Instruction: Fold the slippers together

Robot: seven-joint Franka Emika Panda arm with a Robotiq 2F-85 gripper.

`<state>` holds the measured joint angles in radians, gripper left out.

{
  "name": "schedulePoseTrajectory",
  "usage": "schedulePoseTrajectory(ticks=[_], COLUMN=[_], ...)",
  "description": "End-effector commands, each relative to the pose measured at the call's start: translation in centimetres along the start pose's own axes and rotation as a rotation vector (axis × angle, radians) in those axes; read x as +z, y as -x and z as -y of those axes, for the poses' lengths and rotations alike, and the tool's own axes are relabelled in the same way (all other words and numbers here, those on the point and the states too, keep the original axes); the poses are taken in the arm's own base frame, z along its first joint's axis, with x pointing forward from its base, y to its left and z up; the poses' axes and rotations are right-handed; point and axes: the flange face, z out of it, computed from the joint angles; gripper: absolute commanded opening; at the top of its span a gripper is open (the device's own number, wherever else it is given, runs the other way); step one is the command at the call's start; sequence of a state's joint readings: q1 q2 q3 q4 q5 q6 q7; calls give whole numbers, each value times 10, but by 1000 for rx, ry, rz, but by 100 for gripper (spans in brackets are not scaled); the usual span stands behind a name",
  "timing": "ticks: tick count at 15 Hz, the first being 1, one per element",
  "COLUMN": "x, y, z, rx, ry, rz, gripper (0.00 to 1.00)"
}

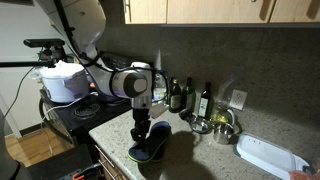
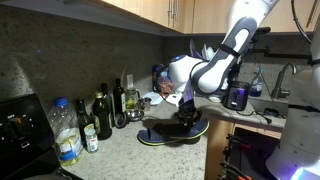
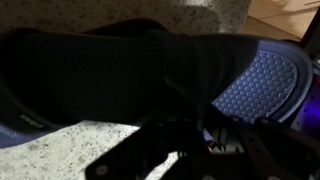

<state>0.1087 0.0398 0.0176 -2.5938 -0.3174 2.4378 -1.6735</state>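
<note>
The held slipper is already close to the countertop, so the gripper will lower it a little more and then release it.
The dark navy slippers (image 1: 152,147) lie as one heap on the granite counter near its front edge, and show in both exterior views (image 2: 172,131). My gripper (image 1: 141,127) points straight down onto them (image 2: 187,117). In the wrist view a slipper (image 3: 110,70) fills the frame, with its dark upper at the left and its blue hex-patterned insole (image 3: 256,80) at the right. My gripper's fingers (image 3: 192,135) are dark shapes at the bottom, closed on the slipper's near edge. Whether the slippers lie stacked or side by side is hard to tell.
Several bottles (image 1: 190,96) stand along the back wall (image 2: 104,112). A clear bottle of cooking oil stands on the counter. A white tray (image 1: 266,155) lies on the counter. A white rice cooker (image 1: 64,81) stands on the stove. A black toaster (image 2: 237,97) is behind the arm.
</note>
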Motion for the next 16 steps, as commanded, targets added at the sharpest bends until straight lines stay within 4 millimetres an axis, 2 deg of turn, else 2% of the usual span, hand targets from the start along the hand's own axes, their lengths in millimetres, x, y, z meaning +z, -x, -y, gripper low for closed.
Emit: schedulePoseTrajectory(ticks=[1,12,15,16], x=[-7,-12,-16,-11], y=[11,25,26,26], z=[-13,-25,-26,-15], rx=[-85,-444,-409,-413], ry=[-33,-19,-34,-34], rz=[21,-34,-50,-37], gripper=[4,4,4,18])
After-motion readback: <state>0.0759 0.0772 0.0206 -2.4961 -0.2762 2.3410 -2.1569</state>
